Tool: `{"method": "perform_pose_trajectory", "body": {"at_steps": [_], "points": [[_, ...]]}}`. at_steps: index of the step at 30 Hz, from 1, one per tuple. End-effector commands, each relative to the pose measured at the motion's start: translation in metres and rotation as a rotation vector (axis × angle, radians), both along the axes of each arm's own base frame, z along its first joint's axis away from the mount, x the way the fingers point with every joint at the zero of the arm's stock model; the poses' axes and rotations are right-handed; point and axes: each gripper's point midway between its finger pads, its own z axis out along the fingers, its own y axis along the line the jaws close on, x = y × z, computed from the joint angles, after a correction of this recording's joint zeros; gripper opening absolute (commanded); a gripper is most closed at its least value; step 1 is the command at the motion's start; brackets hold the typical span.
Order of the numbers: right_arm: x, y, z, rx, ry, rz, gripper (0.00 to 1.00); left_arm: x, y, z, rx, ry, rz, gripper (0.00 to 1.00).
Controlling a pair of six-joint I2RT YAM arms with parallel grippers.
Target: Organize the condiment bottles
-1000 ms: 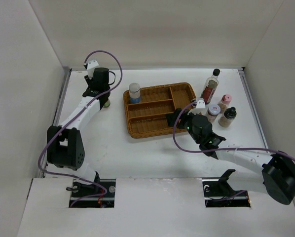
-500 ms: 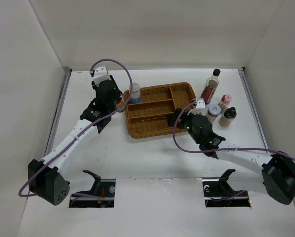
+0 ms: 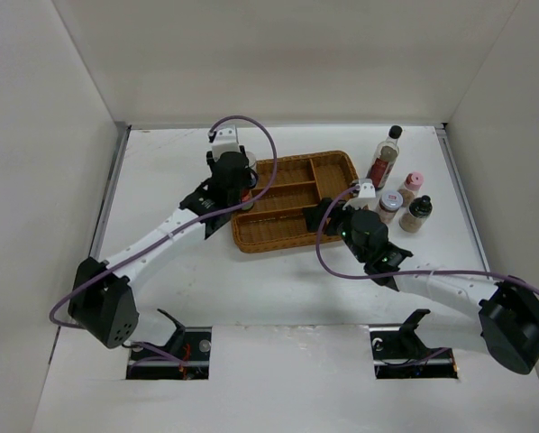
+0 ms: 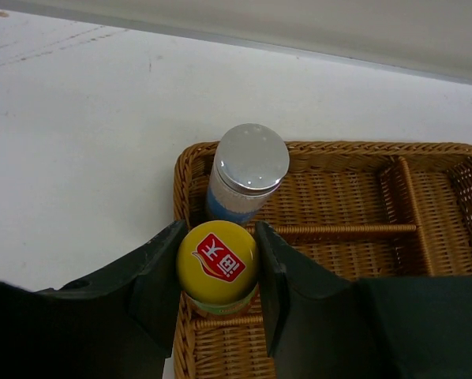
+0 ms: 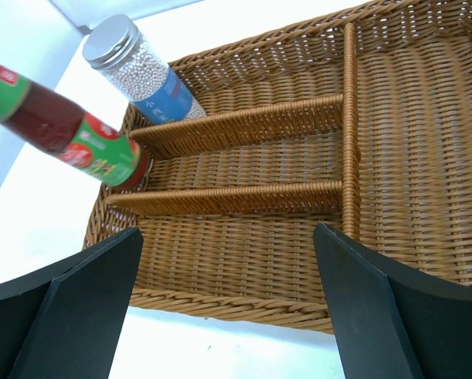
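The left gripper moves down and to its right in the top view next. It releases the bottle's cap at the end of the tray's middle slot beside the jar (image 3: 259,200) (image 4: 222,313) below.
My left gripper (image 4: 218,272) is shut on the yellow cap of the red sauce bottle (image 4: 218,260). In the right wrist view this bottle (image 5: 78,138) leans, with its base at the left end of the wicker tray's (image 5: 244,304) middle slot. A silver-lidded jar (image 4: 246,170) of white beads stands in the far-left slot just behind it. My right gripper (image 5: 228,292) hangs open over the tray's near slot, holding nothing. To the right of the tray (image 3: 292,245) stand the tall black-capped bottle (image 3: 385,158), the pink-capped bottle (image 3: 410,188), a white-lidded jar (image 3: 389,207) and the brown shaker (image 3: 418,214).
White walls close in the table on three sides. The left arm (image 3: 175,230) stretches diagonally from its base to the tray's left end. The right arm (image 3: 432,289) lies along the near right of the table, close to the group of bottles.
The left arm has swung from the far left of the table to the tray's left end, carrying the yellow-capped bottle. The right arm has not moved.
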Motion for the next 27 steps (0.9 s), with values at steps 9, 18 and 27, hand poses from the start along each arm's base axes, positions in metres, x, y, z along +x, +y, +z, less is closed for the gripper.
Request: {"method": "perform_pose_trajectory", "body": {"at_steps": [9,18,27], "points": [[0.004,0.003,0.023,0.045,-0.064,-0.007,0.97,0.028,-0.03,0.037,-0.071,-0.163,-0.033,0.21],[0.002,-0.001,0.028,0.056,-0.076,-0.012,0.95,0.024,-0.036,-0.022,-0.012,-0.074,-0.038,0.34],[-0.001,-0.01,0.038,0.08,-0.102,-0.033,0.92,0.014,-0.032,-0.018,-0.025,-0.098,-0.025,0.73]]}}
